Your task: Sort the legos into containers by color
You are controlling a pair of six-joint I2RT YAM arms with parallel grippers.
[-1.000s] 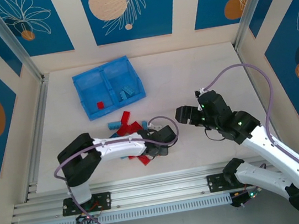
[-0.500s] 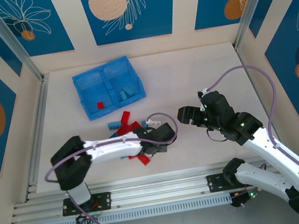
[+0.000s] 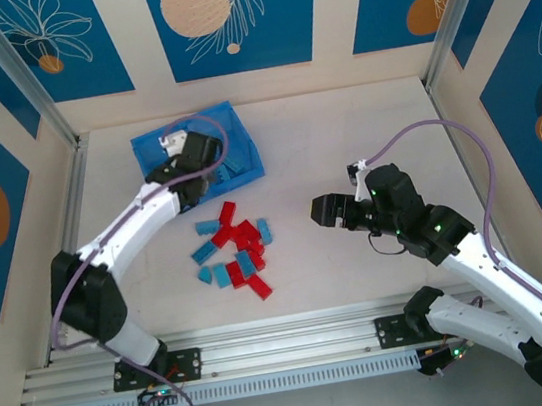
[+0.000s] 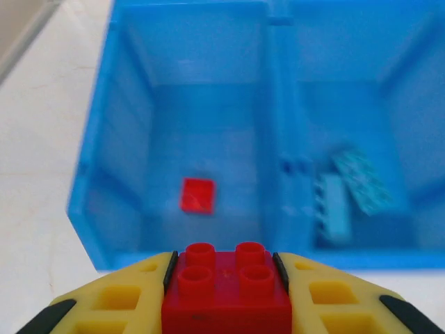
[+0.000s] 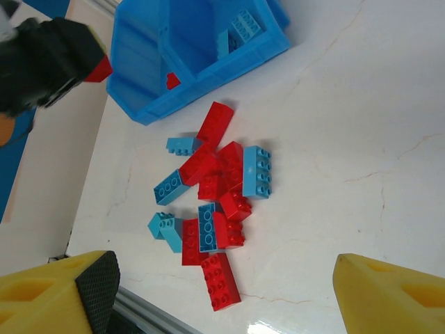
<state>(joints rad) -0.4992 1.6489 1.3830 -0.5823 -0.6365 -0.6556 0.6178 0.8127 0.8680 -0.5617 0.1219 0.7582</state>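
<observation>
My left gripper holds its brick and needs to move down next into the blue bin's section with the small red brick (image 3: 156,159) (image 4: 199,174) to let it go. That section already has the same color in it.
My left gripper (image 3: 186,150) hangs over the blue bin (image 3: 248,162), shut on a red brick (image 4: 227,289) held between its yellow fingers (image 4: 122,306). Below it the bin's left compartment (image 4: 201,139) holds one small red brick (image 4: 197,195); the right compartment (image 4: 348,132) holds two light blue bricks (image 4: 348,195). A heap of red and light blue legos (image 3: 236,252) lies on the table in front of the bin, seen closer as the pile (image 5: 215,202). My right gripper (image 3: 325,211) is open, off to the right of the pile, nothing between its fingers.
The white table (image 3: 343,142) is walled by aluminium rails on the left (image 3: 69,241) and along the front (image 3: 271,349). The left arm (image 3: 124,234) stretches diagonally across the left half. Bare tabletop lies right of the pile.
My left gripper left the pile near the front and swung up to the bin carrying a red brick. The pile is now uncovered. The right gripper shifted slightly left.
</observation>
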